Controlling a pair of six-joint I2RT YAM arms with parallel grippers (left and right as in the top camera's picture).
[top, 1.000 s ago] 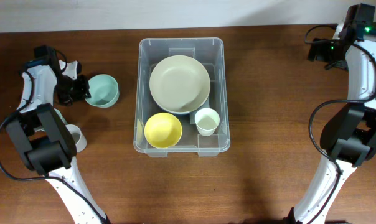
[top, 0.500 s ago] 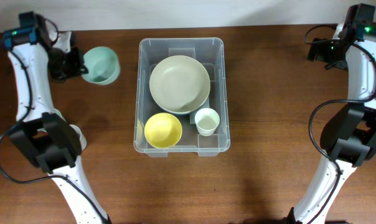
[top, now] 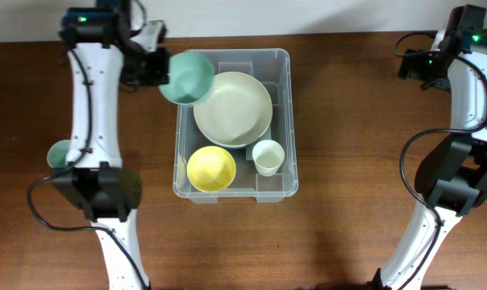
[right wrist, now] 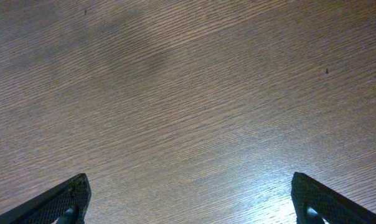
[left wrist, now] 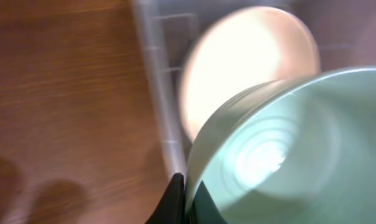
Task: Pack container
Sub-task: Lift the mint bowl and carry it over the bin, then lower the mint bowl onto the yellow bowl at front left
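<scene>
The yellow bowl stands open and empty, so my left gripper will next move back and down into the yellow bowl [top: 210, 168] and let go of the mint green bowl [top: 187, 77] there.
The container [top: 288, 121] is a clear plastic bin in the middle of the table. It holds a large cream plate [top: 232, 109], a yellow bowl [top: 210, 168] and a small white cup [top: 268, 155]. My left gripper [top: 159, 68] is shut on the rim of a mint green bowl [top: 187, 77] and holds it tilted over the bin's far left corner. In the left wrist view the bowl [left wrist: 287, 149] fills the right side, with the fingers [left wrist: 183, 199] pinching its rim, and the plate [left wrist: 244, 62] behind. My right gripper [right wrist: 188, 208] is open and empty over bare wood at the far right.
A small green cup [top: 59, 153] stands at the left of the table, partly hidden by the left arm. The right arm [top: 461, 80] stands along the right edge.
My left gripper has lifted the mint bowl from the left of the table and carried it right, up to the bin's far left corner. The right arm has not moved.
</scene>
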